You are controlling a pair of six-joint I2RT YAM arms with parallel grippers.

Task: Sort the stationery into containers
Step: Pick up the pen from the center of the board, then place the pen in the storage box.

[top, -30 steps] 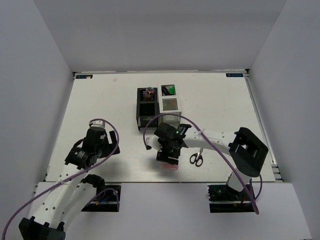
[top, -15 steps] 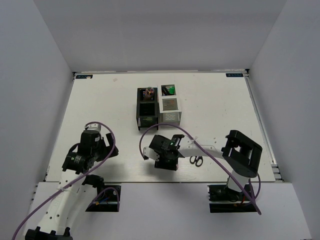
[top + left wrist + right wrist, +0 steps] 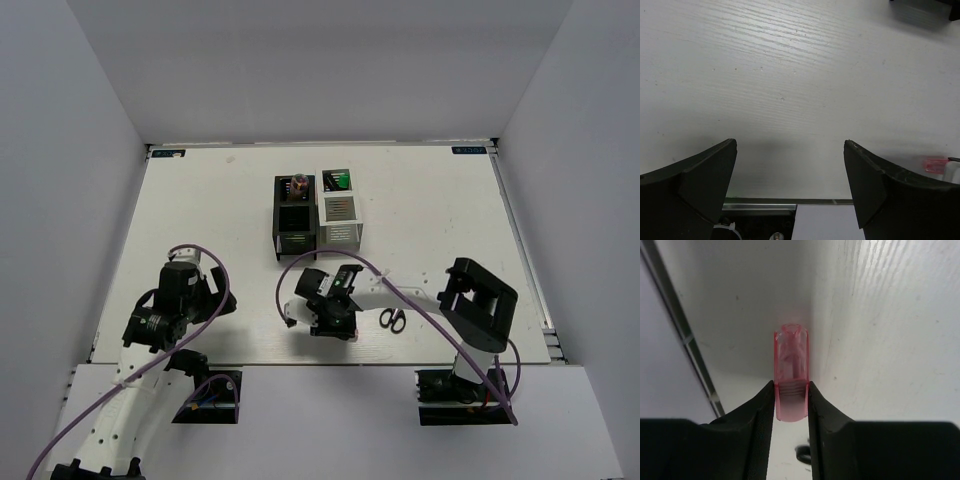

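The black organiser's far section is taken, so my right gripper will next carry the pink stubby tube up and outward over the black organiser's near section (image 3: 294,217) and release it there.
My right gripper (image 3: 791,396) is shut on a pink stubby tube (image 3: 791,371), low over the table near its front edge; in the top view the gripper (image 3: 322,318) hides the tube. The tube also shows at the right edge of the left wrist view (image 3: 935,165). My left gripper (image 3: 790,170) is open and empty at the front left (image 3: 180,290). Black-handled scissors (image 3: 393,319) lie right of the right gripper. The black organiser (image 3: 295,215) and the white organiser (image 3: 340,208) stand side by side mid-table, with items in their far compartments.
The table's front edge with its metal strip (image 3: 760,201) runs just below my left fingers. White walls enclose the table on three sides.
My right gripper has moved left and toward the front edge, down to the table. My left arm has drawn back toward the front left.
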